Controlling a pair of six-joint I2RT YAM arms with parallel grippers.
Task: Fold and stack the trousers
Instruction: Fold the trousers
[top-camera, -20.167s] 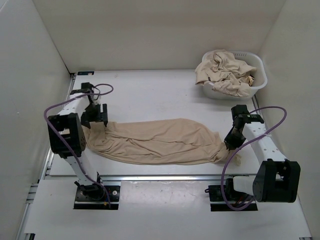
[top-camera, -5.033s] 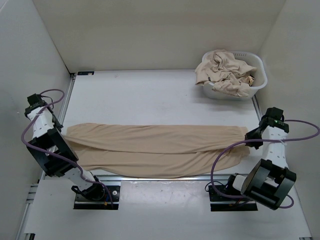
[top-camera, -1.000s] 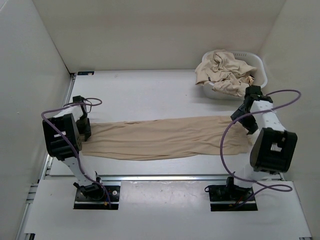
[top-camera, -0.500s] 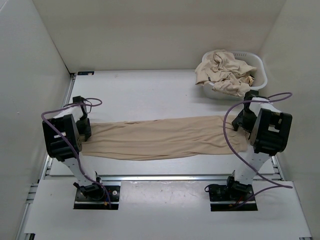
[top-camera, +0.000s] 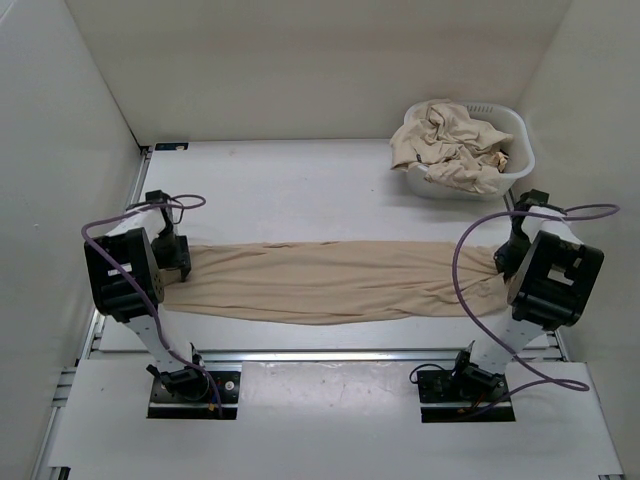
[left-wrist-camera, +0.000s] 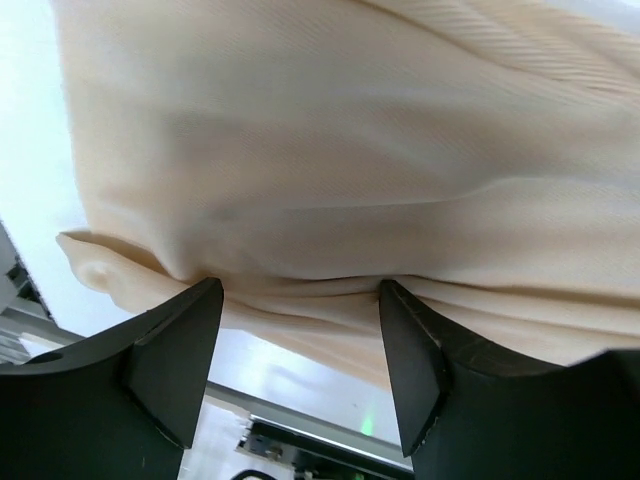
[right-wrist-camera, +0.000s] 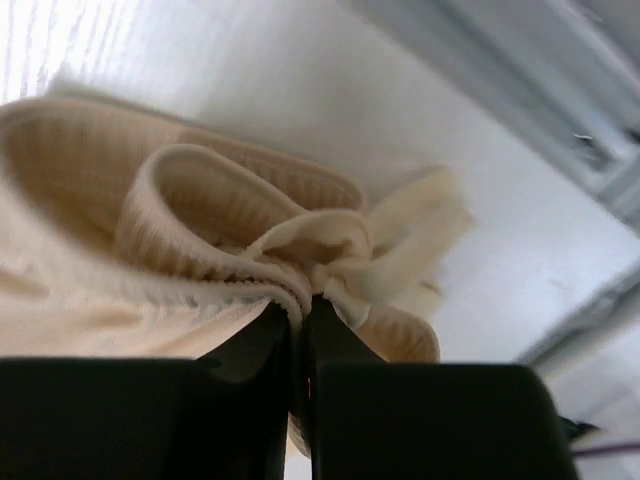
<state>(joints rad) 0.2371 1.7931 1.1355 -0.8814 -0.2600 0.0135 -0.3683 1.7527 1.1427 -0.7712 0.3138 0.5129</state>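
Note:
I need to lift the waistband of the trousers with my right gripper next, move it to the left in the top view and let it go on the trousers' middle, because the trousers are lying stretched flat.
One pair of beige trousers lies stretched flat across the table from left to right, folded lengthwise. My left gripper is at its left end; in the left wrist view the jaws stand wide open just over the cloth, holding nothing. My right gripper is at the right end, shut on the bunched ribbed waistband, as the right wrist view shows. More beige trousers are heaped in the white basket.
The white plastic basket stands at the back right corner. White walls close in the table on the left, back and right. A metal rail runs along the table's front edge.
The trousers went from bunched to stretched out and folded lengthwise. In the last second my right gripper pulled the right end further right; the left gripper opened, staying at the left end.

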